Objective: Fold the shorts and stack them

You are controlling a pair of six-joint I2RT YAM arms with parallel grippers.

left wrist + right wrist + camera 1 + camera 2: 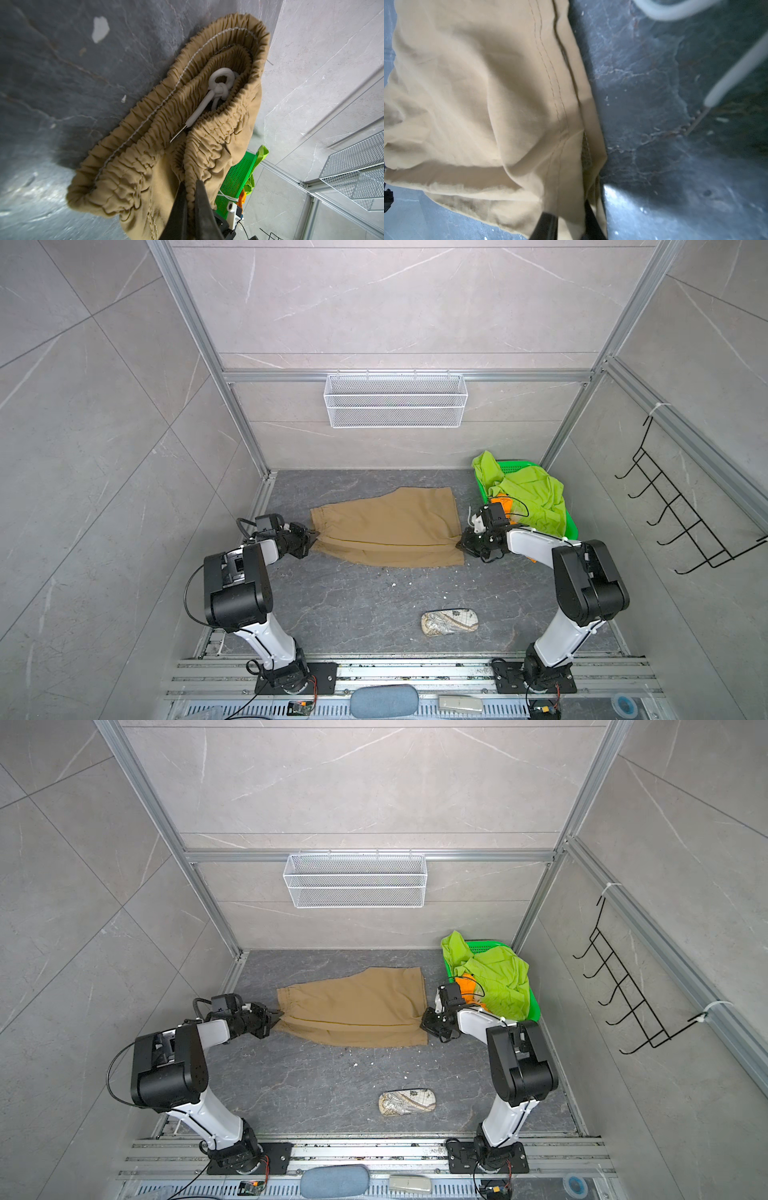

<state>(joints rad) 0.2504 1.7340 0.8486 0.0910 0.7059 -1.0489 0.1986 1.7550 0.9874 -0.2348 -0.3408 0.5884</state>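
Note:
The long crease across the shorts flattens next as my left gripper draws the gathered waistband (319,536) (194,164) it holds away from the leg hems, then releases it.
The tan shorts (386,526) (353,1006) lie spread flat on the dark table, waistband to the left and leg hems to the right. My left gripper (312,540) (189,187) is shut on the gathered waistband, where the white drawstring (218,83) lies in the fold. At the hem side my right gripper (461,542) (571,220) has tan cloth (477,93) between its fingers. Lime green shorts (528,493) (494,973) drape over the green basket (515,466). A bit of the orange shorts (505,506) (467,984) shows beneath them.
A patterned beige pouch (449,622) lies near the front, right of centre. A white wire basket (395,400) hangs on the back wall and a black hook rack (681,510) on the right wall. Small white crumbs dot the table in front of the shorts.

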